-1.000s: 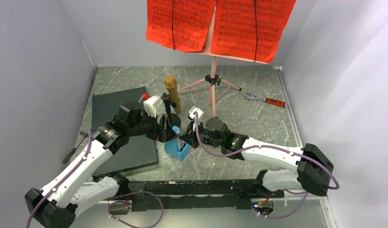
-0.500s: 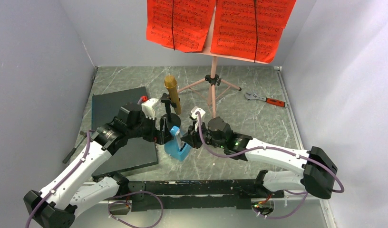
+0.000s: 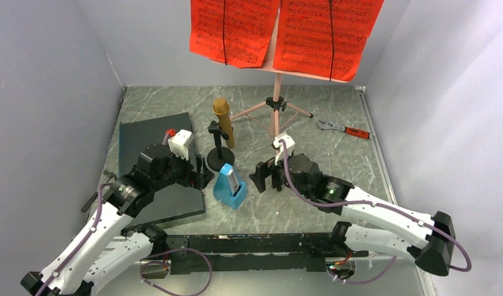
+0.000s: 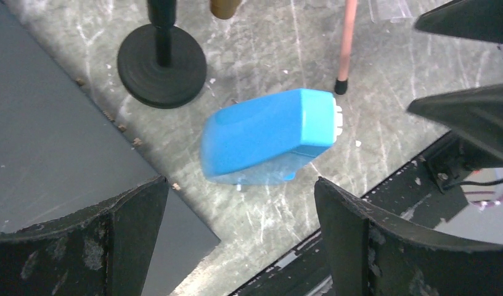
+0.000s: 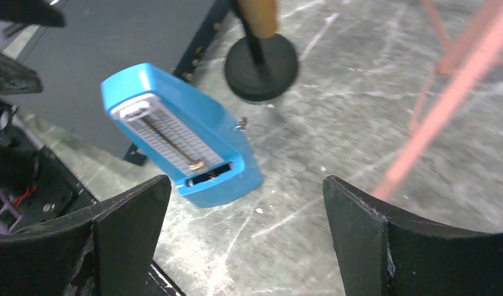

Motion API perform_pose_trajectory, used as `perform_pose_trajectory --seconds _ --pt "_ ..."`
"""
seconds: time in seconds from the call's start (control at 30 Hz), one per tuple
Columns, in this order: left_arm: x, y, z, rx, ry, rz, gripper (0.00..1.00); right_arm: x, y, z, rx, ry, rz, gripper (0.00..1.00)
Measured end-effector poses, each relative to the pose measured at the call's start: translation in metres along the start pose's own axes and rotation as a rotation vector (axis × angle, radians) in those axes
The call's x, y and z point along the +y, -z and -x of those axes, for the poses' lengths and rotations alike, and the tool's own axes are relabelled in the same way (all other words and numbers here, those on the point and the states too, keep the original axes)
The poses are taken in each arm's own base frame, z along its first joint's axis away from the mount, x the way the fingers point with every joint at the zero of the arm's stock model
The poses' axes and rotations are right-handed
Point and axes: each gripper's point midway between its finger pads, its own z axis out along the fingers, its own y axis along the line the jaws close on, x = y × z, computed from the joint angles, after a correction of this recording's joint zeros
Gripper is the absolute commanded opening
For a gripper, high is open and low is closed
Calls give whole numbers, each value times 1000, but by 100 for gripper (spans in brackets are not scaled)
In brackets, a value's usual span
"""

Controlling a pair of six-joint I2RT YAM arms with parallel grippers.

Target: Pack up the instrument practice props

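Observation:
The clear cover is below my right gripper and to its right in the top view, so I will move past the tripod leg and down onto it.
The small blue metronome [image 3: 230, 186] stands free on the table between my two grippers, its pendulum face [image 5: 169, 139] turned toward the right one. My left gripper [image 3: 201, 177] is open just left of it, apart from it, and the metronome [image 4: 270, 135] shows beyond the open jaws. My right gripper [image 3: 265, 179] is open to its right with nothing between the fingers. The gold microphone [image 3: 222, 122] stands on its black round base [image 3: 219, 159] just behind. The pink music stand [image 3: 275, 114] holds the red sheet-music pages [image 3: 286, 31] at the back.
A large dark slab [image 3: 151, 145] lies under my left arm at the left. A red-handled wrench [image 3: 346, 129] lies at the back right. A pink tripod leg [image 5: 446, 105] reaches down near my right gripper. A black rail [image 3: 261, 243] runs along the near edge.
My right gripper has opened, let go of the metronome and drawn back to the right. My left gripper, open throughout, has pulled back to the left. The metronome stays standing on the table.

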Motion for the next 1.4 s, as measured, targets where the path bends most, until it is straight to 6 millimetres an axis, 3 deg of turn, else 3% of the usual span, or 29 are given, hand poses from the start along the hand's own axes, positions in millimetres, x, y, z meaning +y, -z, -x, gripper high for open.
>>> perform_pose_trajectory --seconds 0.2,0.37,0.57,0.77,1.1,1.4 --pt "16 2 1 -50 -37 75 94 -43 26 13 -31 -73 -240 100" --pt "22 2 3 -81 -58 97 94 -93 41 13 0 -159 -481 100" --pt "23 1 8 -98 -85 100 94 -172 67 -2 48 -311 -772 100" --pt "29 2 11 -108 -102 132 94 -229 88 -21 100 -444 -934 100" --pt "35 -2 10 -95 -99 156 94 -290 72 -78 366 -627 -992 100" --pt "41 -4 15 -109 -81 170 94 -341 39 -84 513 -692 -946 100"
